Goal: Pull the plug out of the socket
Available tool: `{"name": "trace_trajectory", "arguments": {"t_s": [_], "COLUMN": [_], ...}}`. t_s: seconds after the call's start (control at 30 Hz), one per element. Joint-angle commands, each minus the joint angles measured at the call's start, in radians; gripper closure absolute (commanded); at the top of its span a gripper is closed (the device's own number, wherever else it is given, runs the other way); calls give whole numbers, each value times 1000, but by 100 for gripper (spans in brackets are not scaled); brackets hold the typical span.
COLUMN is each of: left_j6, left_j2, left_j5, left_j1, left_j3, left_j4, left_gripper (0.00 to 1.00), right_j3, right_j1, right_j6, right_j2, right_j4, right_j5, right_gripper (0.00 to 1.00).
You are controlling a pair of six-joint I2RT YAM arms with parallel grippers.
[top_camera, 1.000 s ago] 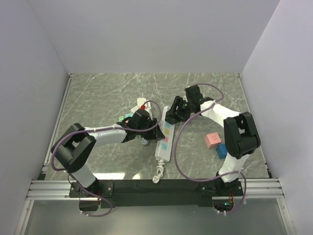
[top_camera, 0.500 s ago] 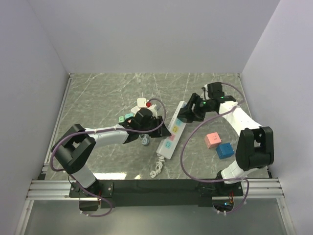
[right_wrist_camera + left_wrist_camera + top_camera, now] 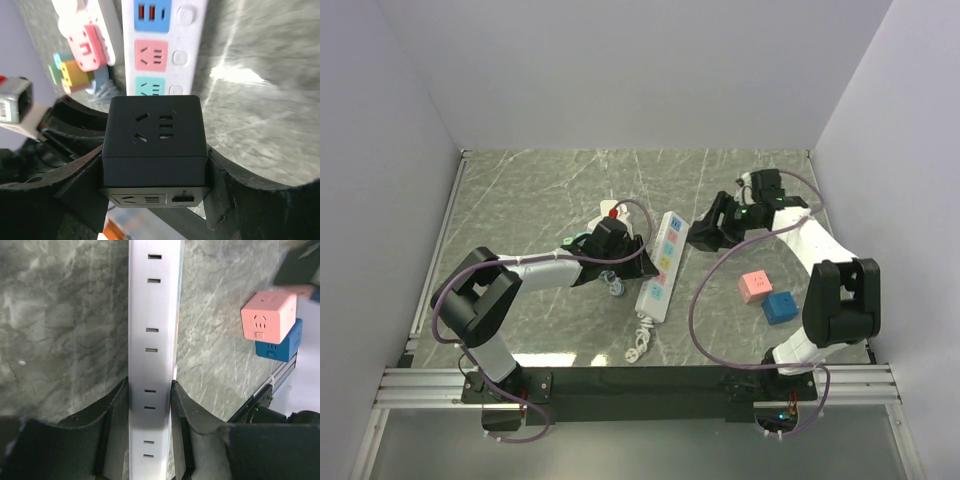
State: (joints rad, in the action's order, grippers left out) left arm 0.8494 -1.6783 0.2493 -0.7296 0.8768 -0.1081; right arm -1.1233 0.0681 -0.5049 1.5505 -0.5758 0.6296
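I will lift the power strip toward the left in the top view with my left gripper, lower it onto bare marble and let it go, because the plug is off.
The white power strip (image 3: 660, 262), the socket, is held in the air above the marble table, its pastel outlets facing up. My left gripper (image 3: 642, 268) is shut on it from the left; in the left wrist view both fingers (image 3: 112, 415) press the strip's (image 3: 152, 330) sides. The plug is a black cube adapter (image 3: 155, 135). My right gripper (image 3: 155, 150) is shut on it and holds it clear of the strip (image 3: 162, 45), up and to the right (image 3: 705, 232).
A pink cube (image 3: 753, 287) and a blue cube (image 3: 780, 307) lie right of the strip. A second white strip (image 3: 610, 212) with coloured adapters sits behind the left wrist. The strip's coiled cord (image 3: 640, 345) trails toward the near edge.
My right gripper moved right and away from the strip with the black plug, which came off. The strip swung slightly and its far end is now uncovered. The left grip is unchanged.
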Motion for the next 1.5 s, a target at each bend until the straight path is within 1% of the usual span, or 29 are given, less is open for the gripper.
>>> {"name": "trace_trajectory", "arguments": {"t_s": [0.0,0.07,0.17,0.2,0.3,0.37,0.43,0.47,0.5,0.53,0.6,0.63,0.67,0.77,0.8,0.87,0.9,1.0,1.03,1.1,1.13,1.17,1.2,1.27,1.3,1.4,1.43,1.47], "left_j6": [-42,-50,-69,-70,-70,-72,-73,-72,-70,-70,-66,-65,-64,-91,-98,-110,-115,-150,-162,-213,-228,-271,-295,-355,-372,-408,-411,-439], "left_j2": [-4,-11,-17,-11,17,32,40,48,52,58,91,104,130,181,190,215,222,250,259,272,252,232,209,128,100,13,-33,-58], "left_j5": [-22,-36,-56,-61,-74,-82,-76,-71,-67,-62,-56,-62,-70,-113,-125,-145,-143,-156,-157,-134,-127,-110,-93,-100,-111,-159,-229,-246], "left_j1": [-8,-10,-10,-10,-10,-8,-8,-8,-8,-8,-8,-8,-8,-7,-5,25,47,175,262,367,481,539,643,726,813,921,933,934], "left_j3": [33,57,105,109,111,111,113,117,120,123,142,149,175,250,273,342,365,444,458,485,505,549,577,669,698,795,820,868], "left_j4": [34,59,103,105,105,131,136,139,137,139,146,153,183,237,287,343,401,485,522,542,594,620,654,758,792,861,880,904], "left_gripper": [99,99,99,99,100,99,99,99,99,99,100,99,99,99,99,99,99,99,99,99,99,99,100,100,100,100,100,100], "right_j3": [-38,-58,-47,-38,-41,-43,-56,-65,-82,-81,-49,-38,-27,-4,-12,-30,-50,-72,-73,-67,-63,-58,-44,-24,-17,2,3,3], "right_j1": [97,114,113,107,59,19,0,-7,-11,-16,-24,-27,-27,-27,-31,-33,-36,-39,-40,-39,-39,-37,-39,-36,-37,-30,-28,-21], "right_j6": [11,-6,-58,-73,-110,-136,-168,-173,-191,-205,-227,-233,-244,-251,-253,-250,-245,-233,-230,-215,-208,-201,-196,-185,-182,-175,-172,-170], "right_j2": [60,85,50,37,14,10,23,52,69,82,91,88,79,37,27,5,-1,-33,-44,-73,-90,-99,-110,-139,-147,-170,-171,-170], "right_j4": [56,45,37,33,-27,-83,-128,-172,-203,-228,-236,-233,-225,-213,-216,-240,-248,-263,-260,-248,-242,-237,-228,-207,-199,-182,-174,-177], "right_j5": [10,-28,-184,-282,-431,-595,-744,-772,-804,-842,-866,-867,-866,-869,-873,-883,-884,-863,-851,-811,-777,-762,-743,-697,-680,-656,-650,-645], "right_gripper": [100,100,100,100,100,100,100,100,95,86,49,13,6,5,5,4,4,3,3,2,2,2,2,2,2,1,1,1]}}
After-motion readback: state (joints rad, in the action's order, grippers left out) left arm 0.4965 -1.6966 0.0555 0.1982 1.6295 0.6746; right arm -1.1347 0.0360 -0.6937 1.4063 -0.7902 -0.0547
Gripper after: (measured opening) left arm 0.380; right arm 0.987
